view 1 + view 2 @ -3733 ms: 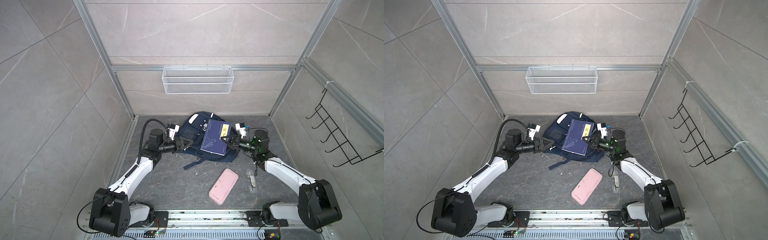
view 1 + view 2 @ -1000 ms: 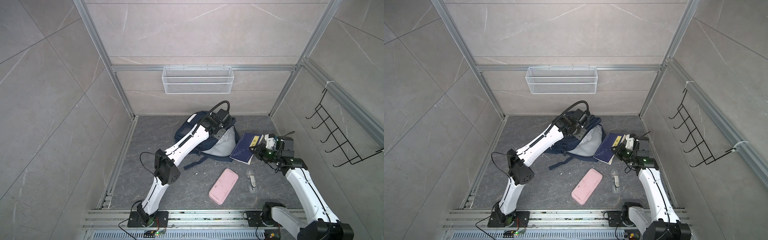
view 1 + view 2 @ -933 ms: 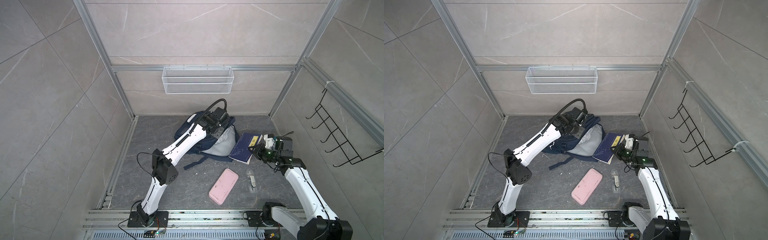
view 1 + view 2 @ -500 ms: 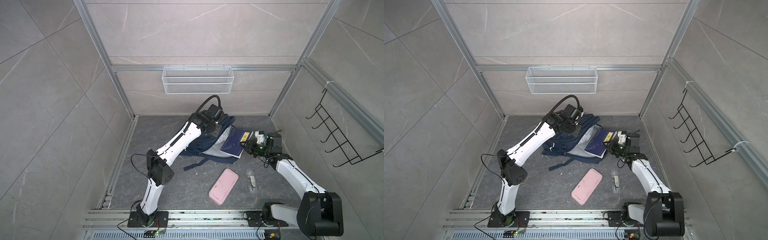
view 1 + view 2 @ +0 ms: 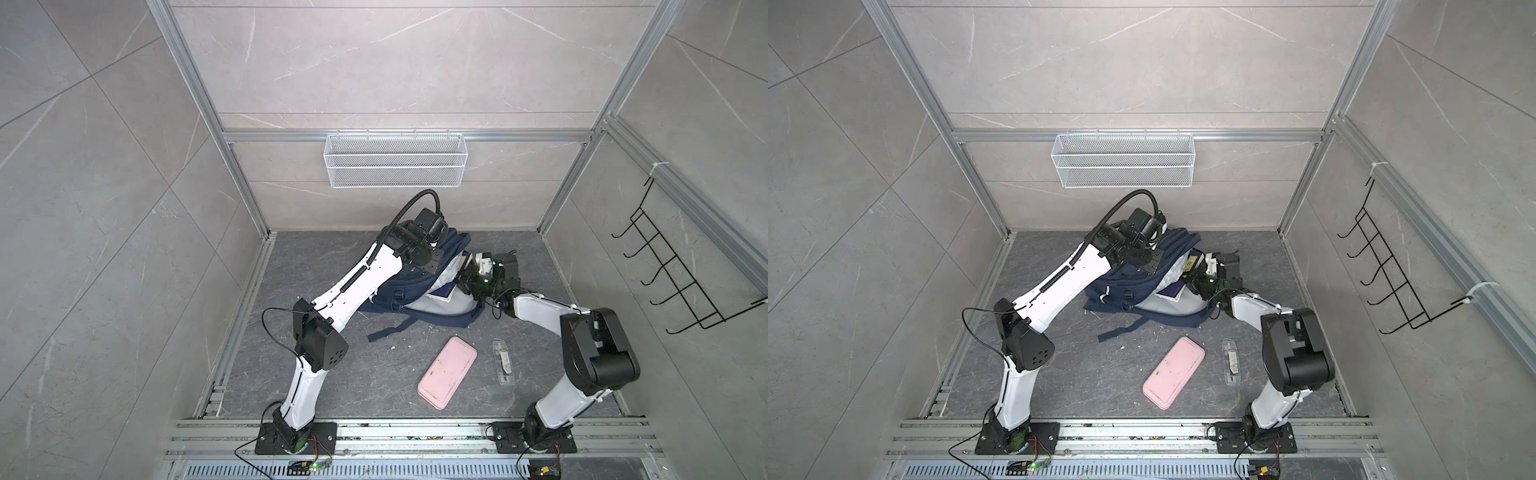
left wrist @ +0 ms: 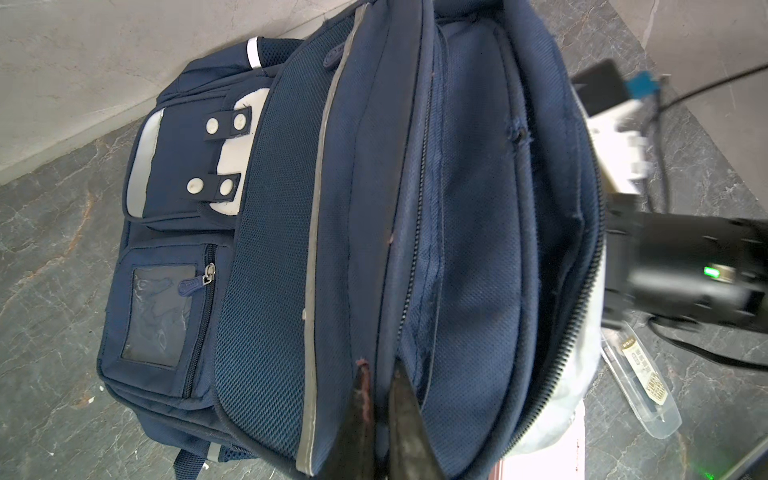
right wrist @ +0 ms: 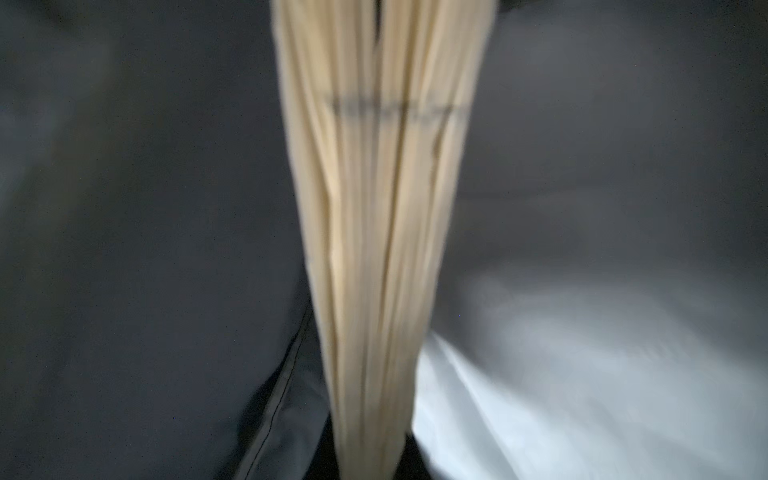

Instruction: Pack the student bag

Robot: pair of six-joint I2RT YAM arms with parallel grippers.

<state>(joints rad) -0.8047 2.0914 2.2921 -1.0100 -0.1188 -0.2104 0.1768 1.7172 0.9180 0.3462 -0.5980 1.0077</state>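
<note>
The navy book is only partly inside. My right gripper should push deeper past the bag's opening next, into the pale-lined main compartment, and release the book there.
The navy student bag lies at the back of the floor with its main compartment gaping toward the right. In the left wrist view my left gripper is shut on the zipper edge of the student bag and holds that flap up. My right gripper is at the mouth of the bag, shut on a navy book that is partly inside against the pale lining. The right wrist view shows the book's cream page edges between dark fabric walls.
A pink oblong case and a clear narrow case lie on the floor in front of the bag. A loose strap trails forward. A wire basket hangs on the back wall, a black hook rack on the right wall.
My right gripper has lowered the book from above the bag into its opening. My left gripper has moved to the left over the bag and closed on the flap.
</note>
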